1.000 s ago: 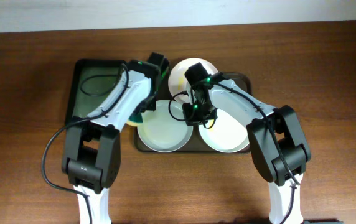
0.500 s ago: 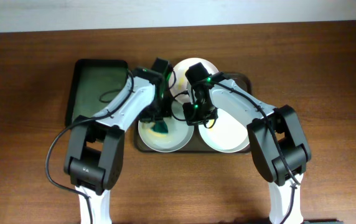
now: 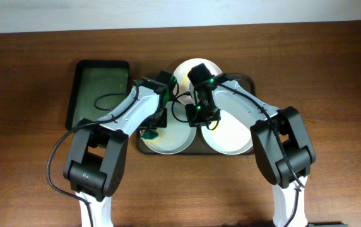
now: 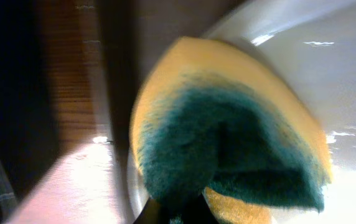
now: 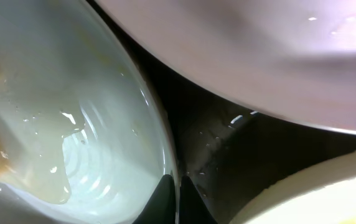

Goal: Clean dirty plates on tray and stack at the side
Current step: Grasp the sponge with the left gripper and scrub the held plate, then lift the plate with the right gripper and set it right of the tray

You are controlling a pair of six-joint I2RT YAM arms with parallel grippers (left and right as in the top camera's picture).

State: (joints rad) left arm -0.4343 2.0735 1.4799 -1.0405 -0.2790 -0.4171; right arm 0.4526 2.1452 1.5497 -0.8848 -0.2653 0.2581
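The right gripper lifts and carries the plate to the right in the overhead view and down onto the tabletop beside the dark tray next, where space is clear.
The dark tray point(image 3: 193, 150) holds three white plates: one at the back point(image 3: 196, 70), one at the front left point(image 3: 168, 137), one at the front right point(image 3: 231, 133). My left gripper point(image 3: 153, 128) is shut on a yellow and green sponge point(image 3: 149, 133), which presses on the front left plate's left edge. In the left wrist view the sponge point(image 4: 228, 143) takes up the middle of the frame, with that plate point(image 4: 340, 74) and the tray showing beside it. My right gripper point(image 3: 195, 120) is shut on the front left plate's right rim; its fingers point(image 5: 164, 198) pinch the rim of the wet plate point(image 5: 72, 124).
A smaller dark green tray point(image 3: 98, 91) lies left of the main tray. Brown wooden table point(image 3: 29, 126) surrounds both. In the right wrist view the back plate point(image 5: 259, 50) and front right plate point(image 5: 321, 190) flank wet tray floor point(image 5: 228, 137).
My left gripper swept the sponge from the plate's left edge to its middle, then back to the left edge. The right gripper stayed pinched on the rim.
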